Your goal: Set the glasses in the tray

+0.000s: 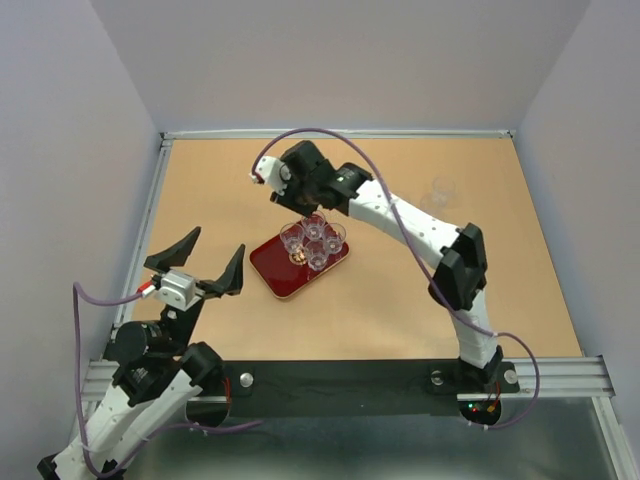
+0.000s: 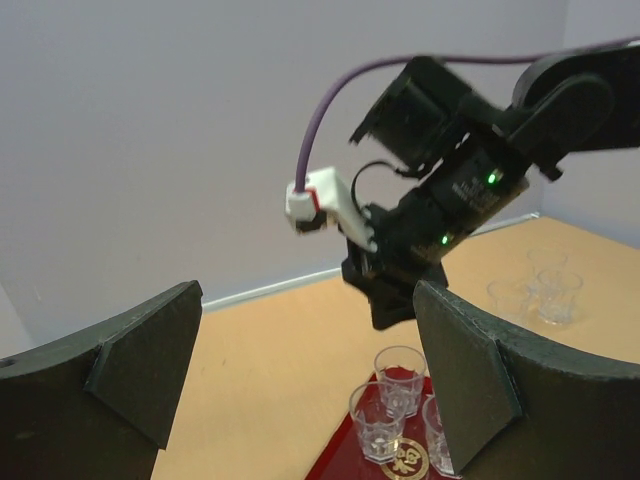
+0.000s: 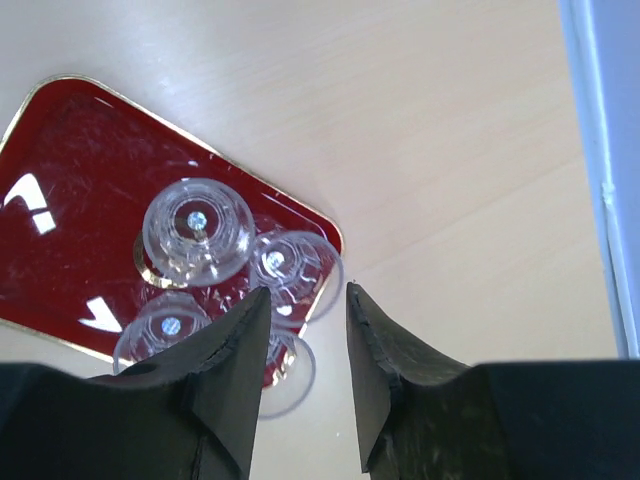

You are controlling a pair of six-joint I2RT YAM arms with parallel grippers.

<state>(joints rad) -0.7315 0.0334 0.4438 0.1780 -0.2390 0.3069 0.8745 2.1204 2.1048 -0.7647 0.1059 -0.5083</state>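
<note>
The glass is still off the tray. I will swing my left gripper outward past the tray (image 2: 345, 455) next and down onto the rim of the tan table's nearest glass (image 2: 508, 287).
The dark red tray (image 1: 275, 268) lies left of the table's centre. Four clear glasses (image 1: 317, 255) stand upright at its far end. My right gripper (image 1: 308, 212) hangs just above them, jaws a little apart and empty. In the right wrist view the gripper (image 3: 307, 290) looks down on the tray (image 3: 70, 190) and the glasses (image 3: 197, 230), with one glass partly hidden behind a finger. My left gripper (image 1: 200, 265) is wide open and empty, left of the tray. In the left wrist view it (image 2: 307, 290) faces the glasses (image 2: 400, 378) on the tray (image 2: 345, 455).
Another glass (image 1: 443, 190) stands on the tan table at the far right; the left wrist view shows at least two there (image 2: 557, 297). Pale walls close in the table's far and side edges. A black rail (image 1: 340, 385) runs along the near edge.
</note>
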